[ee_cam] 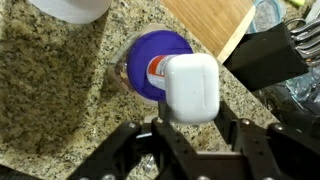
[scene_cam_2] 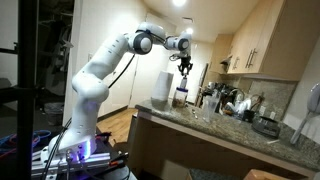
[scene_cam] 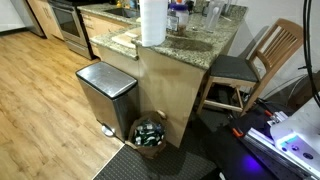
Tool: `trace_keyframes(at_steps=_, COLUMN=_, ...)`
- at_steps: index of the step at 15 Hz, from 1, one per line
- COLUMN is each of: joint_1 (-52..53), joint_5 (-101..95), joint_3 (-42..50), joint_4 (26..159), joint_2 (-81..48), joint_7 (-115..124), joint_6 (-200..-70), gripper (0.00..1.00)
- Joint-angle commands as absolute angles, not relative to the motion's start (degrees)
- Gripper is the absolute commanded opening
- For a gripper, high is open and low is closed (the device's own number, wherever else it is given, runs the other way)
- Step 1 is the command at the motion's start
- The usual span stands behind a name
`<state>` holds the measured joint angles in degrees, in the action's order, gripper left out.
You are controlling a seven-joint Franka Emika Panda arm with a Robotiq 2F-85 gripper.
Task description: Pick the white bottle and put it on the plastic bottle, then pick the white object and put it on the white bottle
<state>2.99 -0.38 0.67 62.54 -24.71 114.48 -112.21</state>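
Observation:
The white bottle (scene_cam_2: 181,91) (ee_cam: 150,50) is already underneath, so the robot's gripper should next lower the white object gently a little way onto it and release it there.
In the wrist view my gripper (ee_cam: 192,120) is shut on the white object (ee_cam: 190,88), a rounded white piece seen from its end. It hangs directly over the plastic bottle (ee_cam: 148,62), whose blue top shows beneath and to the left on the granite counter (ee_cam: 50,90). In an exterior view the gripper (scene_cam_2: 184,68) points straight down above the plastic bottle (scene_cam_2: 181,96) near the counter's end. Whether the white object touches the white bottle I cannot tell. The white bottle is in view, standing on the blue top.
A paper towel roll (ee_cam: 70,8) stands close beside the plastic bottle, also seen in both exterior views (scene_cam: 152,22) (scene_cam_2: 162,88). A wooden board (ee_cam: 205,20) and a black block (ee_cam: 265,55) lie beyond. Kitchen clutter (scene_cam_2: 230,102) crowds the counter; a bin (scene_cam: 105,95) stands below.

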Motion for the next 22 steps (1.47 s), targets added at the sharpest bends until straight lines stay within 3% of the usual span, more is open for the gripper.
trace_keyframes(at_steps=1, joint_1=4.3, joint_5=-1.2, joint_3=1.2, joint_4=54.5, joint_2=-29.1, joint_7=119.9, joint_6=-108.1, gripper=0.19)
trace_keyframes(at_steps=2, joint_1=4.5, joint_5=-1.4, joint_3=1.3, joint_4=52.7, joint_2=-29.9, joint_7=121.5, joint_6=-107.8, gripper=0.19)
trace_keyframes(at_steps=3, joint_1=3.8, joint_5=-0.9, joint_3=0.7, joint_4=58.6, joint_2=-26.9, joint_7=118.9, joint_6=-110.7, gripper=0.44)
trace_keyframes(at_steps=5, joint_1=4.2, joint_5=-1.1, joint_3=0.7, joint_4=56.3, joint_2=-28.1, joint_7=120.5, joint_6=-110.0, gripper=0.44)
trace_keyframes(at_steps=6, joint_1=4.3, joint_5=-1.1, joint_3=0.7, joint_4=55.8, joint_2=-28.4, joint_7=120.7, joint_6=-109.9, gripper=0.19)
trace_keyframes(at_steps=12, joint_1=3.3, joint_5=-0.2, joint_3=1.7, joint_4=52.0, joint_2=-31.9, joint_7=127.9, joint_6=-107.7, gripper=0.19)
trace_keyframes(at_steps=13, joint_1=3.7, joint_5=-0.8, joint_3=1.3, joint_4=55.4, joint_2=-29.9, joint_7=125.9, joint_6=-109.7, gripper=0.44)
trace_keyframes(at_steps=16, joint_1=3.5, joint_5=-0.8, joint_3=1.5, joint_4=54.6, joint_2=-30.9, joint_7=127.3, joint_6=-109.7, gripper=0.44)
trace_keyframes(at_steps=17, joint_1=3.5, joint_5=-0.8, joint_3=1.5, joint_4=54.5, joint_2=-30.9, joint_7=127.3, joint_6=-109.6, gripper=0.19)
trace_keyframes(at_steps=22, joint_1=3.4, joint_5=-0.4, joint_3=1.5, joint_4=53.4, joint_2=-31.5, joint_7=128.1, joint_6=-109.8, gripper=0.19)
